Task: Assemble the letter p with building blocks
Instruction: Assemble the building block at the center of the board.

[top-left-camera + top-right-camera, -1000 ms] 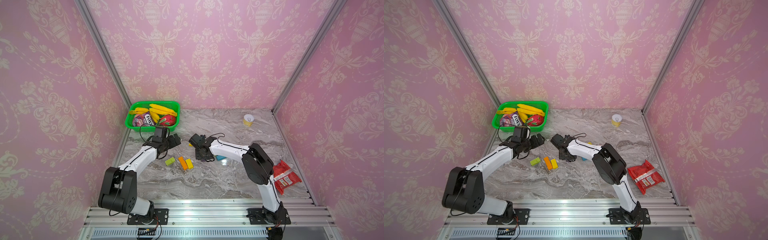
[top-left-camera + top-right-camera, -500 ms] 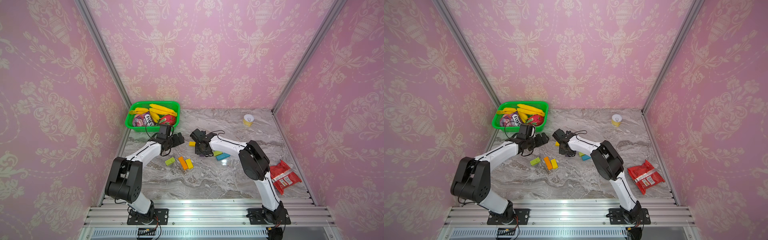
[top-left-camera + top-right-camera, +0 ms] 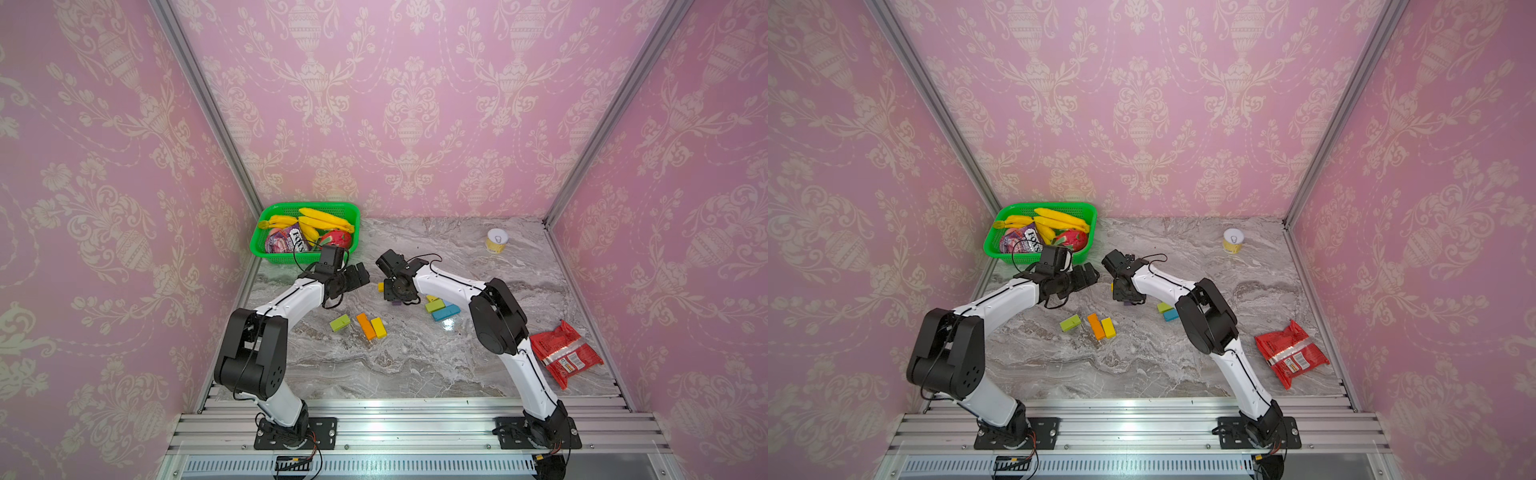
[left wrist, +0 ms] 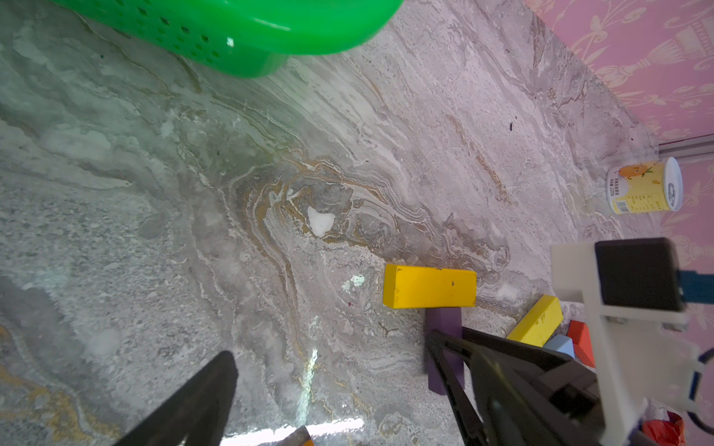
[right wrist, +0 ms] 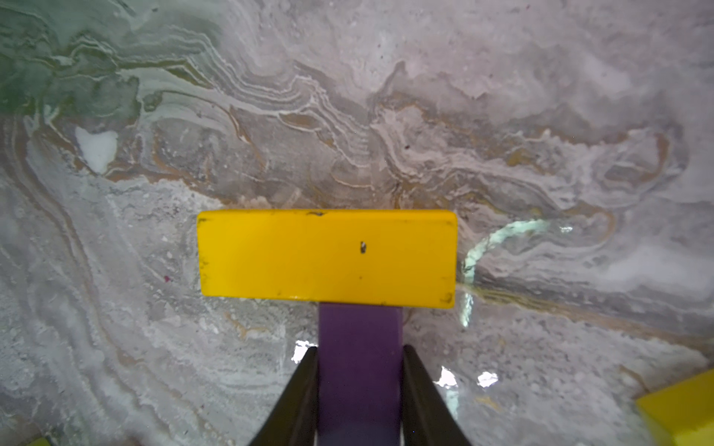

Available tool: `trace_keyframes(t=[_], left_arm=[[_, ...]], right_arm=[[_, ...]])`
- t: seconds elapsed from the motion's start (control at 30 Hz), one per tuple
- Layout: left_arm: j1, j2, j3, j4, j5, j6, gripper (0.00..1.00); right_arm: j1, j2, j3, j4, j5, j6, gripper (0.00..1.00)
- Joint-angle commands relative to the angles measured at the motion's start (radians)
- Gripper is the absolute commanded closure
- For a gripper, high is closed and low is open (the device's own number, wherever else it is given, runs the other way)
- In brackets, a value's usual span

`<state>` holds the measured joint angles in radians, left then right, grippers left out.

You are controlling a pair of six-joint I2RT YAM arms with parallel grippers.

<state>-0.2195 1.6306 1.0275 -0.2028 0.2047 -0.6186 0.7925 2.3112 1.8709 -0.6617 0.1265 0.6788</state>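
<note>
Next, my right gripper should slide the purple block [image 5: 359,332], which sits short of the yellow block's end [image 5: 436,276], sideways to that end of the yellow block beside my gripper on the can's side and let go of it.
My right gripper [image 5: 360,357] is shut on a purple block [image 5: 359,332] that lies on the marble. The block's far end butts against the long side of a yellow block [image 5: 326,258]. In a top view the right gripper [image 3: 397,293] stands over this pair left of centre, with the yellow block [image 3: 380,286] just showing. My left gripper [image 3: 359,276] hovers open a little to their left, nothing between its fingers [image 4: 216,378]. Lime green [image 3: 340,322], orange [image 3: 365,326] and yellow [image 3: 378,327] blocks lie nearer the front. More blocks [image 3: 440,309] are clustered under the right forearm.
A green basket [image 3: 266,255] with bananas, a packet and a dragon fruit stands at the back left, close behind the left wrist. A small can [image 3: 497,240] sits at the back right. A red snack packet [image 3: 565,353] lies by the right wall.
The left arm has reached forward, bringing its open gripper closer to the yellow block. The right arm's elbow has swung a little left; its gripper has moved towards the back and still holds the purple block.
</note>
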Motion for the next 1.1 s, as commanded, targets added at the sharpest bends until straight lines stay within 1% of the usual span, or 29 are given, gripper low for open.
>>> trace_keyframes(t=[0.0,0.23,0.57,0.67,0.73,0.77,0.83,0.87,0.93,1.0,1.07], left_arm=[[-0.004,0.000,0.026,-0.030,-0.001,0.025,0.03],[-0.004,0.006,0.023,-0.025,0.004,0.018,0.03],[-0.007,-0.007,0.015,-0.037,-0.005,0.017,0.03],[-0.008,-0.008,0.016,-0.038,-0.006,0.017,0.03],[-0.009,-0.007,0.016,-0.037,-0.005,0.016,0.03],[-0.009,-0.010,0.017,-0.036,-0.007,0.014,0.03],[-0.011,-0.009,0.016,-0.037,-0.008,0.015,0.03],[-0.012,-0.009,0.017,-0.038,-0.009,0.014,0.03],[-0.012,-0.007,0.015,-0.038,-0.010,0.016,0.03],[-0.016,-0.005,0.014,-0.038,-0.009,0.015,0.03],[-0.017,0.003,0.014,-0.036,-0.004,0.013,0.03]], right_arm=[[-0.003,0.011,0.008,-0.049,0.003,-0.034,0.90],[-0.006,-0.020,-0.045,-0.053,0.029,-0.065,0.88],[-0.030,-0.022,-0.046,-0.053,0.045,-0.084,0.84],[-0.035,-0.025,-0.047,-0.057,0.051,-0.094,0.81],[-0.037,-0.027,-0.052,-0.052,0.043,-0.094,0.74],[-0.036,-0.027,-0.052,-0.049,0.033,-0.094,0.67],[-0.035,-0.030,-0.059,-0.036,0.011,-0.095,0.60],[-0.036,-0.036,-0.067,-0.022,0.003,-0.094,0.54],[-0.034,-0.067,-0.107,0.023,-0.009,-0.125,0.47],[-0.036,-0.107,-0.153,0.072,-0.013,-0.126,0.43],[-0.035,-0.168,-0.205,0.120,-0.011,-0.128,0.42]])
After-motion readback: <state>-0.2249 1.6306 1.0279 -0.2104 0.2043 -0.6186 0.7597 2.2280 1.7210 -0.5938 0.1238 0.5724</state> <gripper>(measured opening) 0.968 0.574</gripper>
